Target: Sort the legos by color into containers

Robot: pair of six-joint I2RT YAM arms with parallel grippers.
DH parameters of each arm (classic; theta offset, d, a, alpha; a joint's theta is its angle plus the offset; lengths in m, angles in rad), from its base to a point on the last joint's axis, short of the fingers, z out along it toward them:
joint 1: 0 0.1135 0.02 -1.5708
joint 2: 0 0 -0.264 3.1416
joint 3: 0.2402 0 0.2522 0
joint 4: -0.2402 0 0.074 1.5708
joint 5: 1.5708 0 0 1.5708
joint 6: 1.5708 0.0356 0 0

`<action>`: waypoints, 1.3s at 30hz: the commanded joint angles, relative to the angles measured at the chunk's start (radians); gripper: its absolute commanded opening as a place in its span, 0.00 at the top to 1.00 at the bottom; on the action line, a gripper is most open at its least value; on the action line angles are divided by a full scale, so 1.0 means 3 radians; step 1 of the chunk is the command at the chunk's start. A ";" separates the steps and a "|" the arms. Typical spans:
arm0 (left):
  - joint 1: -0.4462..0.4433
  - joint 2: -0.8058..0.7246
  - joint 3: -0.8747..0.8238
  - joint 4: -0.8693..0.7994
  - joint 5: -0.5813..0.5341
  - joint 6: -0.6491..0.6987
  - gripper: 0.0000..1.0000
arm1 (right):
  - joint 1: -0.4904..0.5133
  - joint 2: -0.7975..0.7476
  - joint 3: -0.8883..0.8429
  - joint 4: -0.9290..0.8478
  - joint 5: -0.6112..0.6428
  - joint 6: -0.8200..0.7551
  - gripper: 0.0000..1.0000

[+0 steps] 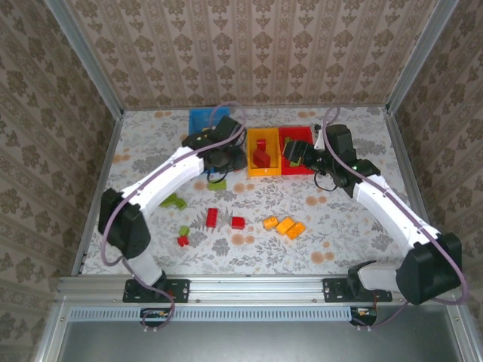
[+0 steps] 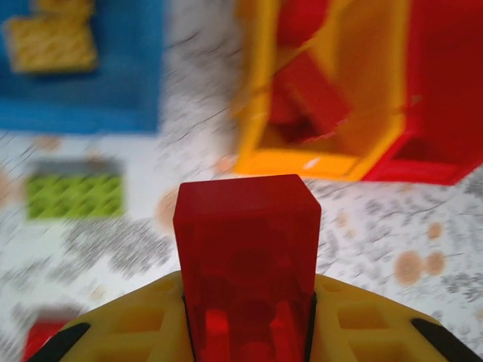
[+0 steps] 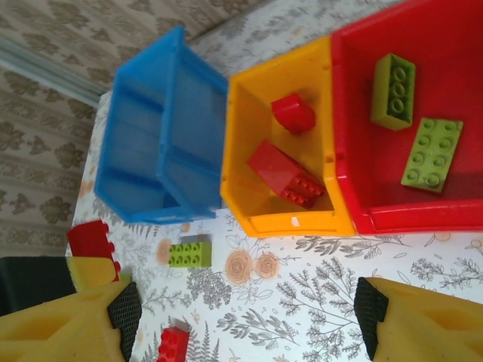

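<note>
The yellow-orange bin lies outward toward the red bin. Next, my left gripper moves outward over the yellow-orange bin and releases the brick where red ones lie.
My left gripper [image 2: 247, 298] is shut on a red brick [image 2: 246, 241] and hangs above the table, in front of the gap between the blue bin [image 2: 113, 98] and the yellow-orange bin [image 2: 302, 162]. The blue bin holds a yellow brick [image 2: 51, 44]. Two red bricks [image 3: 287, 175] lie in the yellow-orange bin [image 3: 287, 225], and two lime bricks [image 3: 432, 154] lie in the red bin [image 3: 453, 68]. My right gripper [image 3: 249, 313] is open and empty over the table, just in front of the yellow-orange and red bins.
A lime brick [image 3: 190, 254] and a red brick [image 3: 173, 343] lie loose in front of the bins. Nearer the arms lie more loose bricks: lime [image 1: 175, 200], red [image 1: 212, 217], red [image 1: 238, 222] and three orange [image 1: 284, 225]. Patterned walls close in the table.
</note>
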 commanded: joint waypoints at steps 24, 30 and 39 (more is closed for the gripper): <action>0.0152 0.2128 0.2452 0.0032 0.0728 0.0591 0.40 | -0.0074 0.0180 0.0318 -0.0056 -0.0388 0.0296 0.24; 0.0148 0.1784 0.2360 0.0039 0.0620 0.0555 0.39 | -0.0067 0.0111 0.0288 -0.0234 -0.0328 0.0102 0.24; 0.0157 0.0681 0.1011 0.0137 0.0620 0.0796 0.37 | 0.0337 -0.0185 0.0175 -0.1058 0.0033 -0.0601 0.27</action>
